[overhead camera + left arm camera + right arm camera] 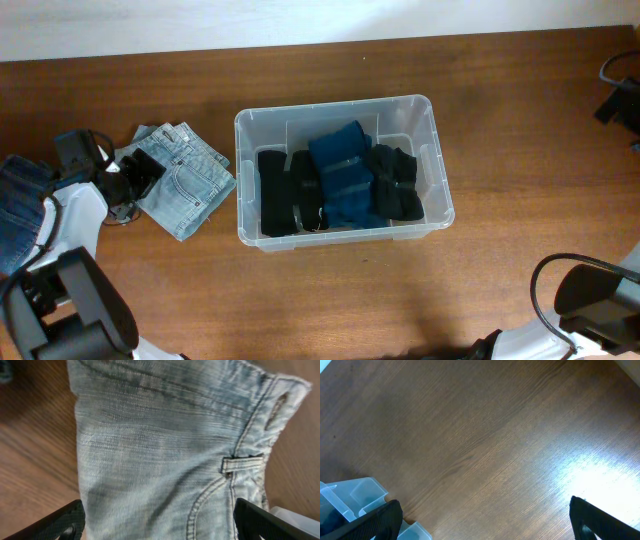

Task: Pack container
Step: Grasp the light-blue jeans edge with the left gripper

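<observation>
The jeans' edge farthest from the container is between the left gripper's fingers, so the gripper will lower and close there next.
The container (437, 160), a clear plastic bin, stands mid-table and holds folded black clothes (275, 190), a blue garment (345, 175) and more black ones (395, 180). A folded pair of light blue jeans (190, 175) lies on the table left of it. My left gripper (140, 172) is over the jeans' left edge. In the left wrist view it (160, 527) is wide open, with the jeans (170, 450) between its fingers. My right gripper (487, 522) is open and empty above bare wood. A corner of the container (355, 495) shows at its lower left.
Another piece of darker denim (20, 195) lies at the far left edge under my left arm. A black device and cable (618, 95) sit at the far right edge. My right arm's base (595, 295) is at the bottom right.
</observation>
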Controlling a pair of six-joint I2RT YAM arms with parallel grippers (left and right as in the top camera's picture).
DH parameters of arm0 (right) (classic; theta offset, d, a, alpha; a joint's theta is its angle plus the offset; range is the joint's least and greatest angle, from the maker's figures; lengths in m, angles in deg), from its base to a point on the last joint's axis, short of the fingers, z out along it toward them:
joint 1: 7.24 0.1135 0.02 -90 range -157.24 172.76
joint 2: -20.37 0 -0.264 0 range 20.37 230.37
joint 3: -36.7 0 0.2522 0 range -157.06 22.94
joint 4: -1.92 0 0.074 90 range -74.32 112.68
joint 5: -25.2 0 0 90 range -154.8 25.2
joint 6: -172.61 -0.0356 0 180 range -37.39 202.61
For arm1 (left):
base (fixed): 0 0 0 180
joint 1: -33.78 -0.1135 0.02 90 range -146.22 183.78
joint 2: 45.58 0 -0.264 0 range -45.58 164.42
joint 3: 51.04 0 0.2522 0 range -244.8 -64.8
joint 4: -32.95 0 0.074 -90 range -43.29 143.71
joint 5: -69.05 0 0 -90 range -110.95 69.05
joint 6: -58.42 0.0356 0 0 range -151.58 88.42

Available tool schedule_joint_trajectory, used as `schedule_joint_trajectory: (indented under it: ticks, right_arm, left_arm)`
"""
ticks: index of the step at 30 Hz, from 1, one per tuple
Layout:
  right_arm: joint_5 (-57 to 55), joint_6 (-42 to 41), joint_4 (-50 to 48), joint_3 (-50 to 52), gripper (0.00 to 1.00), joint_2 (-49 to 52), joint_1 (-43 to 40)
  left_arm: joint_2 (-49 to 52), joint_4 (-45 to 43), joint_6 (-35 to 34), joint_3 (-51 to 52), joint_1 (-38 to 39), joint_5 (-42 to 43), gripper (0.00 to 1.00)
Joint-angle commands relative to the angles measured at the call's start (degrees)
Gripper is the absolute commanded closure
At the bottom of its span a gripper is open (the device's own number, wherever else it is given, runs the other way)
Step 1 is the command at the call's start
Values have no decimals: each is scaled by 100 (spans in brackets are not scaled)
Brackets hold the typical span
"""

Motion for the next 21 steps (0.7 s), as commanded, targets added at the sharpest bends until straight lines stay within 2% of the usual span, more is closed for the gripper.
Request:
schedule_joint_trajectory:
  ticks: [1, 16, 17, 18, 20, 21]
  right_arm:
    - [-48, -22, 4, 13, 2, -2, -9]
    - [-48, -22, 4, 13, 1, -2, -9]
    - [-50, -22, 4, 13, 1, -2, -9]
    - [-48, -22, 4, 13, 1, -2, -9]
    - [-48, -22, 4, 13, 1, -2, -9]
    - [-48, -22, 4, 13, 1, -2, -9]
  left_arm:
    - [275, -105, -55, -57, -26, 111, 5]
    - [787, -243, -96, -55, -13, -302, 7]
    - [820, -262, -96, -55, -13, -299, 9]
    - [870, -284, -96, -55, -13, -299, 16]
    - [975, -332, -96, -55, -11, -295, 19]
    - [1029, -361, -96, -55, -11, -293, 23]
